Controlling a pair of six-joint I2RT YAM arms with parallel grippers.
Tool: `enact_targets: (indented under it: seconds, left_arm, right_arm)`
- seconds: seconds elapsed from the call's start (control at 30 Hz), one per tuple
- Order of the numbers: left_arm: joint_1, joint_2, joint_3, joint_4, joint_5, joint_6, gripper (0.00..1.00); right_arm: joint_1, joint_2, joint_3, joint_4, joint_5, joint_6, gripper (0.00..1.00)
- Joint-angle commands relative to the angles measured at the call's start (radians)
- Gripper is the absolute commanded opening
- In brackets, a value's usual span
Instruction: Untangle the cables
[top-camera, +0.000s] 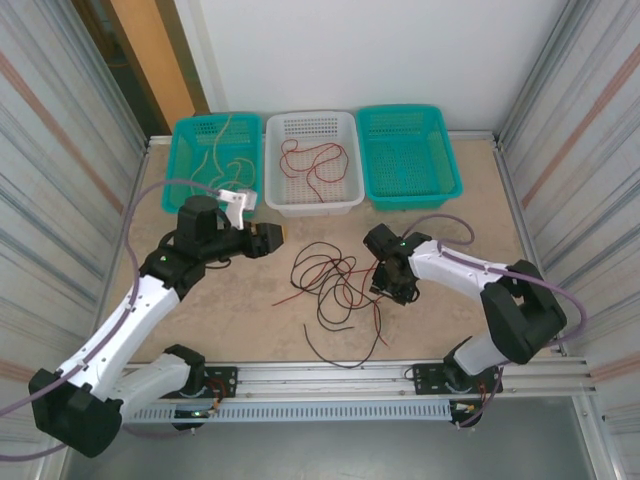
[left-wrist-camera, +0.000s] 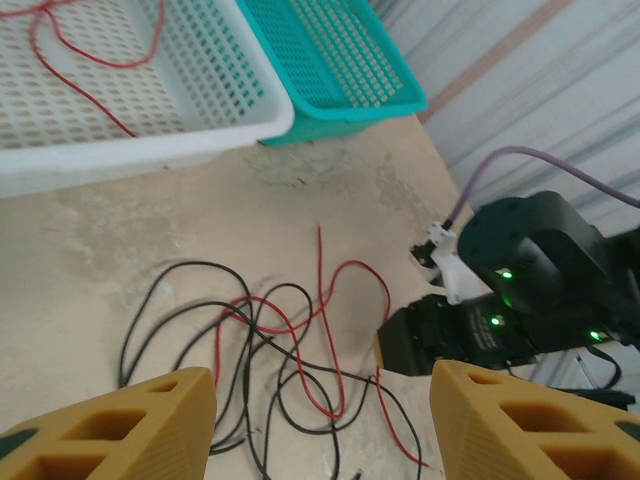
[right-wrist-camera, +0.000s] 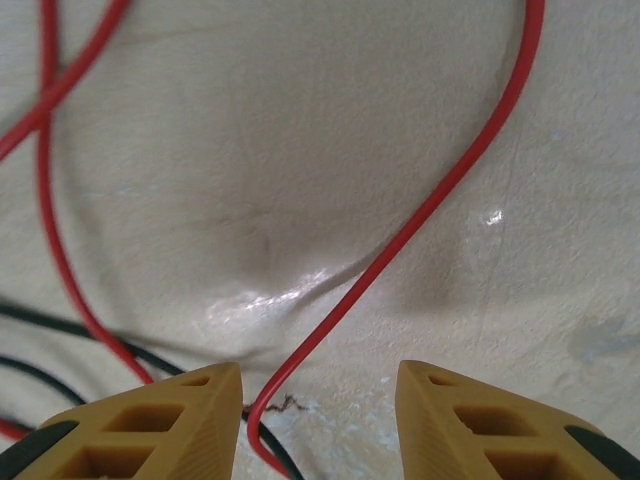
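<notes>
The left gripper will next go outward and across toward the red cable's part (top-camera: 372, 268) (left-wrist-camera: 384, 284) beside the right gripper's fingers and tilt upward to close, since the red cable runs between those fingers.
A tangle of red and black cables (top-camera: 330, 280) lies on the table between my two arms. The left gripper (top-camera: 275, 238) hovers at its left side, open; in the left wrist view its gripper (left-wrist-camera: 320, 430) stands wide over the red cable (left-wrist-camera: 354, 262) and black cable (left-wrist-camera: 195, 264) loops, holding nothing. At the tangle's right edge the right gripper (top-camera: 392, 288) is down low. Its wrist view shows the gripper (right-wrist-camera: 320, 400) open, with a red cable (right-wrist-camera: 445, 195) passing between the fingers near the left fingertip (right-wrist-camera: 190, 410), not pinched.
Three baskets stand along the back: a teal basket (top-camera: 190, 175) with tan cables, a white basket (top-camera: 312, 200) with a red cable, and another teal basket (top-camera: 408, 190). The right arm (left-wrist-camera: 540, 280) sits close to the tangle's right side. Corrugated walls flank the table.
</notes>
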Motion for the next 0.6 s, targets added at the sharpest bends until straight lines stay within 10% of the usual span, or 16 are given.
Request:
enact_targets:
  seconds: [0.0, 0.57]
  left_arm:
    - [-0.033, 0.014, 0.011, 0.02, 0.011, -0.011, 0.59]
    - [-0.06, 0.047, 0.111, -0.021, -0.003, 0.058, 0.61]
  right_arm:
    - [0.01, 0.014, -0.009, -0.008, 0.017, 0.139, 0.47]
    - [0.037, -0.137, 0.1, -0.053, 0.245, -0.036, 0.0]
